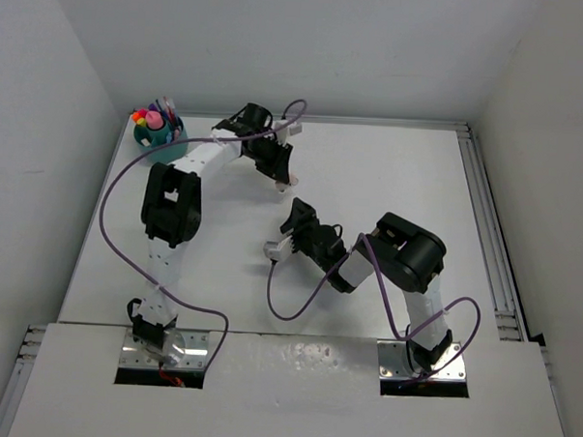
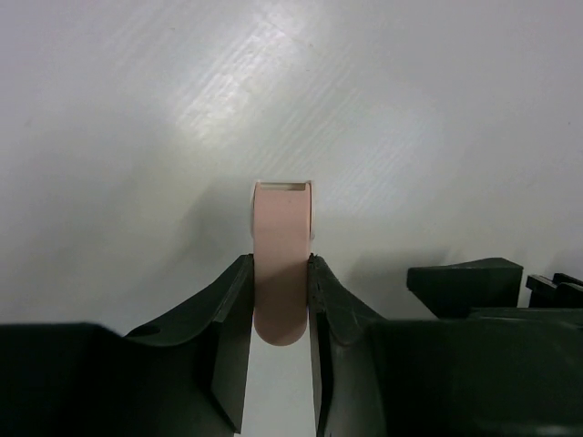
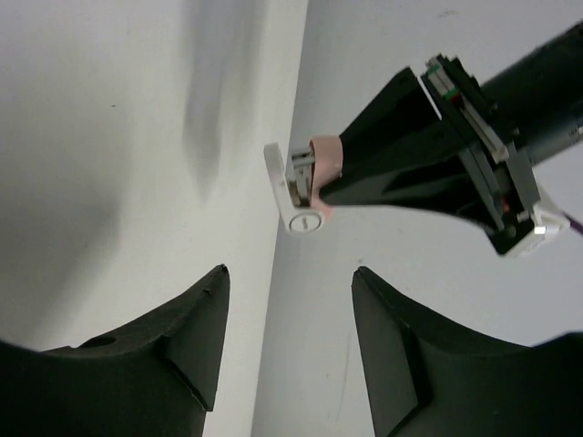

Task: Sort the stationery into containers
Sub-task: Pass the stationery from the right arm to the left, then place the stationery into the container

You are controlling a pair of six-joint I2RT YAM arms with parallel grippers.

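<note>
The teal cup holds colourful items, so I need to move my left gripper to the left in the top view, over the cup's side edge, and let go of the piece.
My left gripper (image 2: 281, 264) is shut on a pale pink stationery piece (image 2: 282, 232) with a white end, gripping it by its rounded end above the white table. In the top view that gripper (image 1: 282, 179) hangs at the back middle with the pink piece (image 1: 284, 186) at its tip. From the right wrist the pink piece (image 3: 321, 160) and its white part show in the left gripper's black fingers (image 3: 392, 150). My right gripper (image 3: 290, 273) is open and empty, just short of it (image 1: 294, 209). The teal cup (image 1: 163, 147) at the back left holds several colourful items.
White walls close the table at the back and both sides. A metal rail (image 1: 489, 237) runs along the right edge. Purple cables (image 1: 129, 173) loop beside both arms. The right gripper's black finger (image 2: 465, 284) juts into the left wrist view.
</note>
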